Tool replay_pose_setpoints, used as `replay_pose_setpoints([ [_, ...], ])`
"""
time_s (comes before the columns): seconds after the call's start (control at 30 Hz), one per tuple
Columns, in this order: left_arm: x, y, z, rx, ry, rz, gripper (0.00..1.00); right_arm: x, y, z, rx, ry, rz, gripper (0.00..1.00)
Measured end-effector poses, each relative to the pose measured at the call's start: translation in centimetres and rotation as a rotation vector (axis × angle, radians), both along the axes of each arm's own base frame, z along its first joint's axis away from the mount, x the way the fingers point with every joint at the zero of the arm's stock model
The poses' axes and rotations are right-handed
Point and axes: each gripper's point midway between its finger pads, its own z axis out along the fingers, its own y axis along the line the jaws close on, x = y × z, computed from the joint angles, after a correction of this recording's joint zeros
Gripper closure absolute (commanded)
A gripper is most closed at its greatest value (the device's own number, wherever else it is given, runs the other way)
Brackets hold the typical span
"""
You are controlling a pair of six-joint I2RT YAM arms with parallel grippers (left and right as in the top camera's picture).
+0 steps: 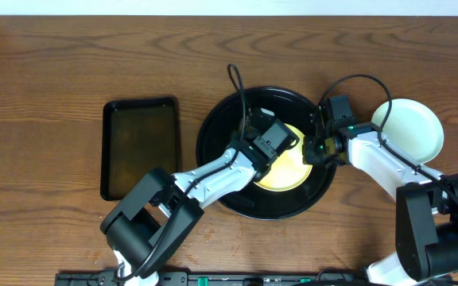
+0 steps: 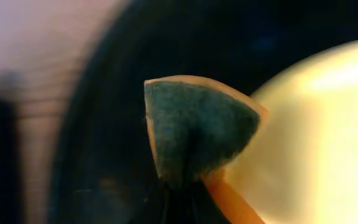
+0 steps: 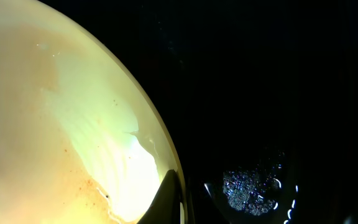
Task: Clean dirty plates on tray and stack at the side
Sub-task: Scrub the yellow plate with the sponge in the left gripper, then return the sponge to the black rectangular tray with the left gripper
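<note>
My left gripper is going to lift the green sponge off the yellow plate and take it to the empty rectangular tray (image 1: 140, 148).
The pale yellow plate (image 1: 289, 173) lies inside the round black tray (image 1: 227, 131). My left gripper (image 1: 275, 141) is over the plate's left part, shut on a green sponge with an orange backing (image 2: 197, 134); the plate (image 2: 319, 124) and the tray (image 2: 98, 130) show beside it. My right gripper (image 1: 319, 150) is at the plate's right rim, shut on it. In the right wrist view one dark finger (image 3: 174, 202) lies over the rim of the yellow plate (image 3: 61, 112), which has small orange specks, with the tray (image 3: 272, 93) beside it. A pale plate (image 1: 408, 131) sits on the table right of the tray.
A smaller black rectangular tray (image 1: 140, 147) lies on the wooden table left of the round tray. Cables loop above both arms near the tray's far rim. A patch of droplets (image 3: 250, 190) shines on the tray floor by the right fingers.
</note>
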Motion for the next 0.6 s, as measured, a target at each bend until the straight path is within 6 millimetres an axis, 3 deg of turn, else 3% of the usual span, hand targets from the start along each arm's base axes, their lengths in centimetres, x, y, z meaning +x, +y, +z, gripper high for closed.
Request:
replay_pose_setpoints([
  [0.2,1.1,4.3,2.9,0.113,-0.069,0.108,0.92,0.0,0.0,0.0,0.000,0.001,-0.002,0.99],
  [0.37,-0.5,7.1,8.0,0.011,-0.062,0.192,0.92,0.0,0.0,0.0,0.001,0.000,0.000,0.99],
  [0.5,-1.9,12.1,10.9,-0.119,-0.001,0.344,0.92,-0.1,0.0,0.0,-0.002,0.000,0.014,0.99],
  [0.6,-2.9,16.9,11.4,-0.188,0.063,0.493,0.92,-0.1,0.0,0.0,-0.006,-0.001,0.031,0.99],
])
